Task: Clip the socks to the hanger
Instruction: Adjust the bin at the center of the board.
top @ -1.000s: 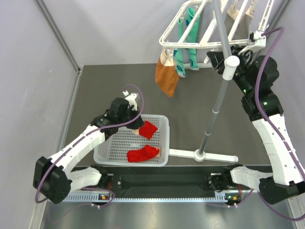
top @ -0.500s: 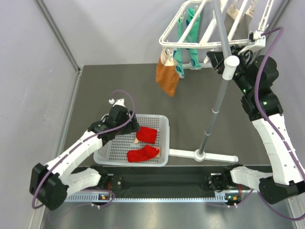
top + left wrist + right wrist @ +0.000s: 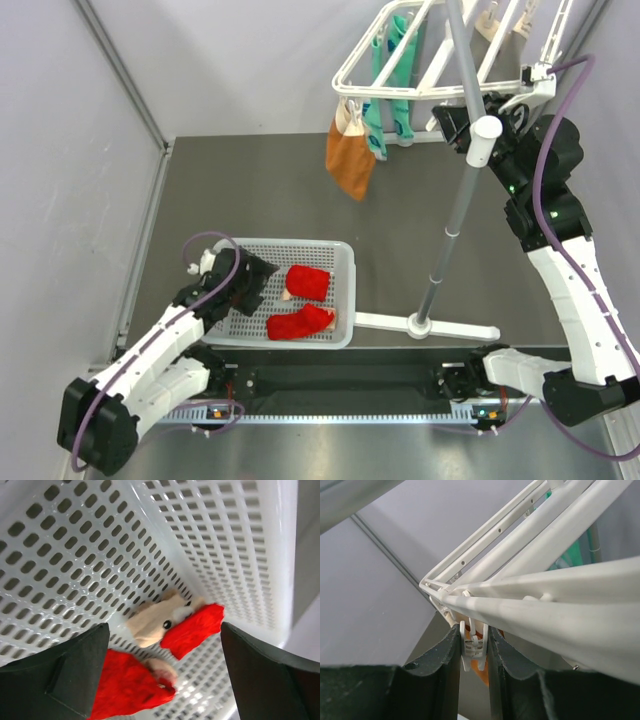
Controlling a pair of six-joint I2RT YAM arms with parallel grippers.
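I need to lower my left gripper into the basket (image 3: pixel 300 243) next and toward the right in the top view, onto the back sock's tan cuff (image 3: pixel 287 295), because it lies uncovered.
Two red socks with tan toes lie in the white basket (image 3: pixel 300 243), one (image 3: pixel 308 282) behind the other (image 3: pixel 300 322). My left gripper (image 3: pixel 250 285) hovers open over the basket's left part, nothing between its fingers. In the left wrist view both red socks (image 3: pixel 192 630) (image 3: pixel 125 687) lie below the open gripper (image 3: pixel 164 647). The white hanger (image 3: pixel 430 90) stands on its grey pole (image 3: pixel 455 215) at the back right, with mint-green socks (image 3: pixel 392 80) hanging from it. My right gripper (image 3: pixel 473 637) is shut on a white clip (image 3: pixel 473 650) at the hanger's front edge.
An orange-brown sock (image 3: pixel 350 162) hangs from the hanger's front left corner and shows behind the clip (image 3: pixel 482 669). Beige socks (image 3: pixel 490 20) hang at the hanger's back right. The pole's white foot (image 3: pixel 440 327) lies to the right of the basket. Grey walls close in both sides.
My left gripper opened and let the rear red sock drop into the basket, then drew back left and toward the near edge. The right arm stayed still.
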